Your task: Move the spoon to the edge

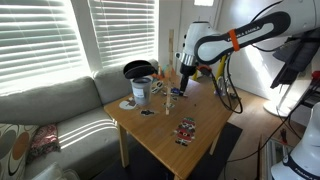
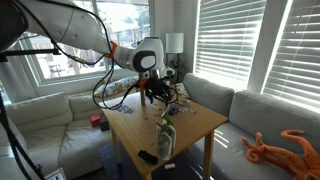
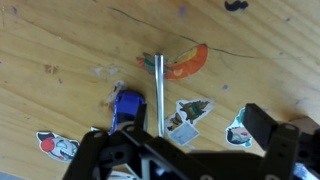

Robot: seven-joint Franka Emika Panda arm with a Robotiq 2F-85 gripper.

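The spoon's handle [image 3: 160, 98] lies nearer the finger on the blue toy's side, so the robot should next move its gripper slightly toward that toy, then lower its open fingers around the handle.
In the wrist view a spoon [image 3: 160, 88] with a slim silver handle lies on the light-brown wooden tabletop [image 3: 60, 40], its far end next to an orange crescent shape. My gripper [image 3: 185, 140] is open and empty above it; the handle runs between the fingers, closer to the left one. In both exterior views the gripper [image 1: 185, 76] [image 2: 155, 92] hangs just over the table's far part. The table's straight edge [image 1: 150, 142] [image 2: 205, 133] shows in both. The spoon is too small to make out there.
A small blue toy [image 3: 126, 106] lies just left of the spoon, with several stickers [image 3: 186, 114] around it. A tin [image 1: 141, 92] and black bowl [image 1: 138, 69] stand at one corner. A bottle [image 2: 166, 140] stands near the front edge. Sofas surround the table.
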